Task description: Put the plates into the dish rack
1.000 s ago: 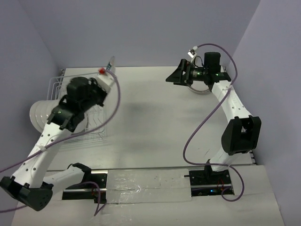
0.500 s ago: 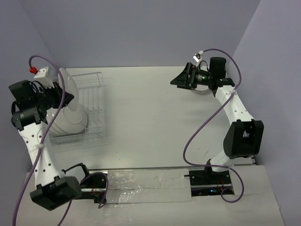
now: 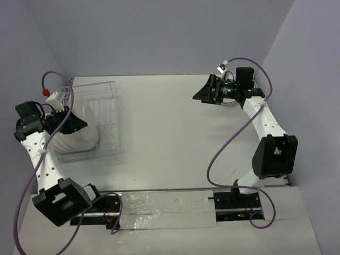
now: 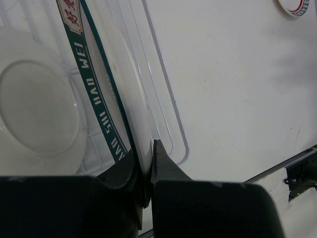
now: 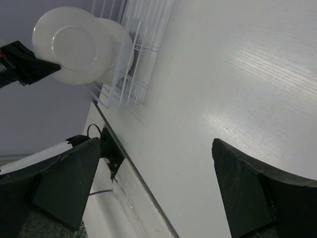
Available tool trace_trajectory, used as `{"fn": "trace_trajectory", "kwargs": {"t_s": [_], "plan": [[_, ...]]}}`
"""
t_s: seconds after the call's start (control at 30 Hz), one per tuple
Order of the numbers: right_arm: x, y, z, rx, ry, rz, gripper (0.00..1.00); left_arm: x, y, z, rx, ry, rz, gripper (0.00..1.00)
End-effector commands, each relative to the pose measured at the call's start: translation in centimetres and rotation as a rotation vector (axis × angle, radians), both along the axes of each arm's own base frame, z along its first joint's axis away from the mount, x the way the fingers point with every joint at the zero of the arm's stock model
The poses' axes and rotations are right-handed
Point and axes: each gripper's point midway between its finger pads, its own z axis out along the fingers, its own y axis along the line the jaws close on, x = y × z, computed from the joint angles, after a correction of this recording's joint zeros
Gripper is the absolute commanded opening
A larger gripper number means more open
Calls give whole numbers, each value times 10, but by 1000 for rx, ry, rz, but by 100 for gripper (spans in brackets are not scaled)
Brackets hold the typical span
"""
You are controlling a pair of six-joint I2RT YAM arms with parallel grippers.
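Observation:
The red-ringed plate's rim [image 3: 231, 103] is below my right gripper and to its right in the top view, so my right gripper will move right in that view next, then down onto it.
My left gripper [image 4: 148, 148] is shut on the edge of a teal-rimmed plate [image 4: 94, 99], which stands on edge over the near-left part of the white wire dish rack [image 4: 168, 99]. In the top view this held plate [image 3: 86, 126] leans by other white plates [image 3: 71, 142] standing in the dish rack [image 3: 109, 103], and the left gripper [image 3: 78, 125] is at its left side. Another plate's plain underside [image 4: 37, 106] shows just behind it. At the far right my right gripper [image 3: 202, 91] hangs open and empty above the table; its wrist view shows the right gripper [image 5: 157, 148] over bare tabletop.
A further plate [image 4: 296, 6] with a red ring lies on the table at the back right, mostly hidden under the right arm in the top view. The rack's right-hand slots [image 3: 109, 119] hold nothing. Purple cables loop from both arms.
The left arm has swung out to the left of the rack and carried the plate down among the standing plates. The right gripper has barely shifted.

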Motion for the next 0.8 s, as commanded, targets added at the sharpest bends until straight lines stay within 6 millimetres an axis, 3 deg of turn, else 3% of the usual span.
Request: {"fn": "trace_trajectory", "kwargs": {"t_s": [0.0,0.17,0.27,0.47,0.5,0.6,0.67,0.73,0.77], "plan": [[4,-2,2,-6,-18,9,100,7,6,4,21,-74,-32,0],[9,-7,-2,-36,-34,-15,100,6,13,-19,-25,-15,-19,5],[16,-15,-8,-103,-67,-57,100,6,14,-25,-36,-6,-16,15],[32,-39,-28,-253,-79,-162,100,10,21,-29,-21,7,2,48],[36,-46,-33,-289,-80,-196,100,12,25,-27,0,2,14,62],[49,-78,-42,-346,-51,-319,100,18,36,-13,63,-29,57,92],[57,-98,-49,-389,-26,-405,100,25,46,7,117,-86,98,99],[67,-129,-58,-417,30,-536,100,33,61,25,196,-140,151,99],[70,-140,-61,-427,51,-584,100,36,66,44,222,-185,194,99]]}}
